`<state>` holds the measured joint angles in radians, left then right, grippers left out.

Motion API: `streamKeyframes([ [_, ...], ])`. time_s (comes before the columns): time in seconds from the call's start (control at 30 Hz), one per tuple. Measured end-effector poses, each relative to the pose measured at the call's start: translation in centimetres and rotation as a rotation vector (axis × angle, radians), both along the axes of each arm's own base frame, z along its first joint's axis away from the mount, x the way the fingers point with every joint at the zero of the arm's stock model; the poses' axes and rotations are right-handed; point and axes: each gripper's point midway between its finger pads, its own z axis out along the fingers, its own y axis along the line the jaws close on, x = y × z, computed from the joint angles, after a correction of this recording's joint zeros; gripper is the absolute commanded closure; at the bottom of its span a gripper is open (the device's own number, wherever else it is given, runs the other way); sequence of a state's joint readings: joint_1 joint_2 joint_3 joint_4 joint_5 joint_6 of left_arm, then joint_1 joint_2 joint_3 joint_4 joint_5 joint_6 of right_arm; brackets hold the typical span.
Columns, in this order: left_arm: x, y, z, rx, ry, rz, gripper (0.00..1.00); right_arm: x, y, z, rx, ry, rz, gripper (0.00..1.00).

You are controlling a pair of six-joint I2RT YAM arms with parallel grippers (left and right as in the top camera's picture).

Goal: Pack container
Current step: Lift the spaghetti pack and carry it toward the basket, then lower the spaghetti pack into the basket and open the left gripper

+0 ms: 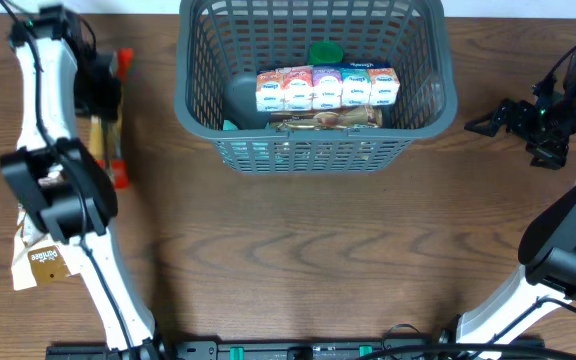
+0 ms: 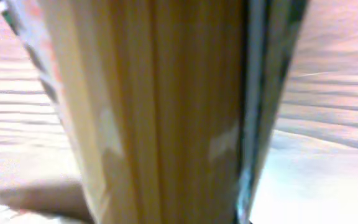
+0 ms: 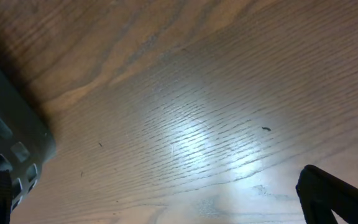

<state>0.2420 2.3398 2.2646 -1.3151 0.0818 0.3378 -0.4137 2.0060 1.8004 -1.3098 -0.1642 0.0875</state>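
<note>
I will next lift my left gripper over the container's rim, turn, lower the spaghetti packet and release, as space beyond the tissue packs is mostly free, to the gripper's right in the overhead view.
The container, a dark grey-blue lattice basket, stands at the back centre. It holds a row of tissue packs, a green lid and a brown packet. My left gripper is down on a long yellow spaghetti packet with orange ends, left of the container. That packet fills the blurred left wrist view and hides the fingers, which seem closed on it. My right gripper is open and empty over bare table right of the container, whose corner shows in the right wrist view.
A white and brown paper packet lies at the left edge beside the left arm. The wooden table stretches in front of the container. The right arm's base stands at the lower right.
</note>
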Motion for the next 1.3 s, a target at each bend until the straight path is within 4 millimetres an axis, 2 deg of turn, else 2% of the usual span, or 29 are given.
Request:
streamKeyframes([
  [0.13, 0.2, -1.3, 11.4, 0.048, -0.279, -0.008, 0.94, -0.1, 0.1, 0.0, 0.002, 0.005, 0.001, 0.01],
  [0.23, -1.5, -2.3, 20.1, 0.072, -0.495, -0.013, 0.94, -0.2, 0.1, 0.0, 0.004, 0.008, 0.002, 0.01],
  [0.3, -2.6, -3.3, 24.9, 0.072, -0.635, -0.036, 0.94, -0.2, 0.1, 0.0, 0.004, 0.009, 0.002, 0.01],
  [0.4, -3.6, -5.6, 30.2, 0.073, -0.804, -0.122, 0.94, -0.2, 0.1, 0.0, 0.003, 0.008, 0.005, 0.01],
  [0.5, -3.8, -10.2, 33.1, 0.089, -0.911, -0.334, 0.94, -0.2, 0.1, 0.0, 0.003, 0.007, 0.01, 0.01],
  [0.6, -3.5, -15.9, 34.1, 0.114, -0.975, -0.598, 0.94, -0.2, 0.1, 0.0, 0.002, 0.006, 0.018, 0.01],
  [0.7, -3.2, -22.4, 34.6, 0.154, -1.049, -0.897, 0.94, -0.2, 0.1, 0.0, 0.002, 0.006, 0.023, 0.01],
  [0.83, -3.5, -29.4, 35.4, 0.203, -1.162, -1.186, 0.94, -0.3, 0.1, 0.0, 0.003, 0.009, 0.024, 0.01],
  [0.93, -3.8, -33.2, 35.8, 0.223, -1.231, -1.31, 0.94, -0.4, 0.2, 0.0, 0.004, 0.012, 0.024, 0.01],
  [1.0, -3.8, -34.9, 35.2, 0.218, -1.236, -1.365, 0.94, -0.5, 0.2, 0.0, 0.007, 0.017, 0.025, 0.01],
  [1.1, -3.0, -36.8, 32.7, 0.194, -1.194, -1.423, 0.94, -0.6, 0.4, 0.0, 0.014, 0.02, 0.03, 0.01],
  [1.13, -2.3, -37.3, 31.4, 0.187, -1.167, -1.437, 0.94, -0.6, 0.4, 0.0, 0.016, 0.019, 0.032, 0.01],
  [1.2, -0.5, -38.0, 28.1, 0.171, -1.1, -1.457, 0.94, -0.6, 0.6, 0.0, 0.023, 0.019, 0.033, 0.01],
  [1.3, 2.7, -38.7, 21.6, 0.151, -0.973, -1.468, 0.94, -0.7, 0.7, 0.0, 0.03, 0.02, 0.033, 0.01],
])
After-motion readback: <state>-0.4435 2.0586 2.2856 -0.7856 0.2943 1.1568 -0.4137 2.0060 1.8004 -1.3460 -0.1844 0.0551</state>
